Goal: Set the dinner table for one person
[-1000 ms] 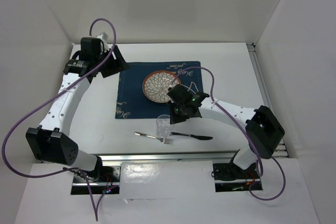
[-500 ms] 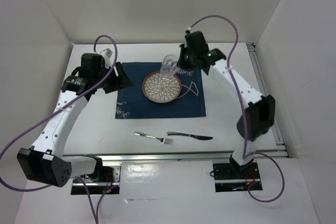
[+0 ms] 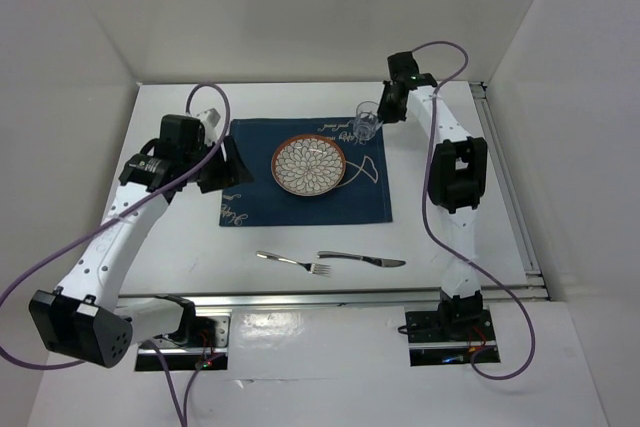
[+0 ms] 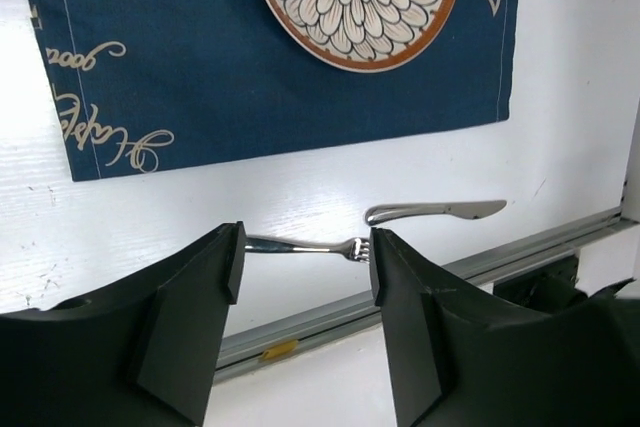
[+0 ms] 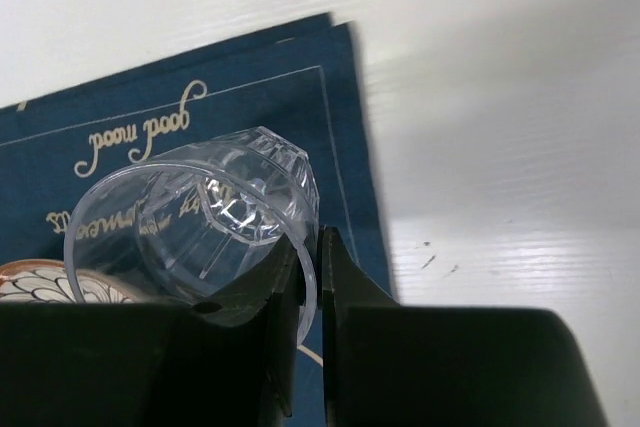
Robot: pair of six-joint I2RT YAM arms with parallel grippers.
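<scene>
The glass is already over the placemat's free far corner (image 3: 364, 134), beyond the plate (image 3: 309, 165), so I should lower my right gripper to stand the glass there and let go of the glass's rim.
A clear faceted glass (image 3: 368, 122) hangs tilted over the far right corner of the dark blue placemat (image 3: 300, 209). My right gripper (image 3: 384, 109) is shut on its rim, one finger inside and one outside the glass (image 5: 200, 217). A patterned plate (image 3: 309, 165) lies on the placemat. On the white dinner table (image 3: 180, 237), nearer the front, a fork (image 3: 293, 263) and a knife (image 3: 362, 260) lie end to end. My left gripper (image 3: 226, 157) hovers open and empty over the placemat's left edge. In the left wrist view, the fork (image 4: 300, 246) shows between its fingers, far below.
An aluminium rail (image 3: 330, 297) runs along the table's near edge and another rail (image 3: 505, 187) along its right side. White walls close the back and both sides. Purple cables loop off both arms.
My right arm lifted the glass from beside the fork near the front and swung it back over the plate to the placemat's far right corner. The left gripper drifted slightly nearer and to the right.
</scene>
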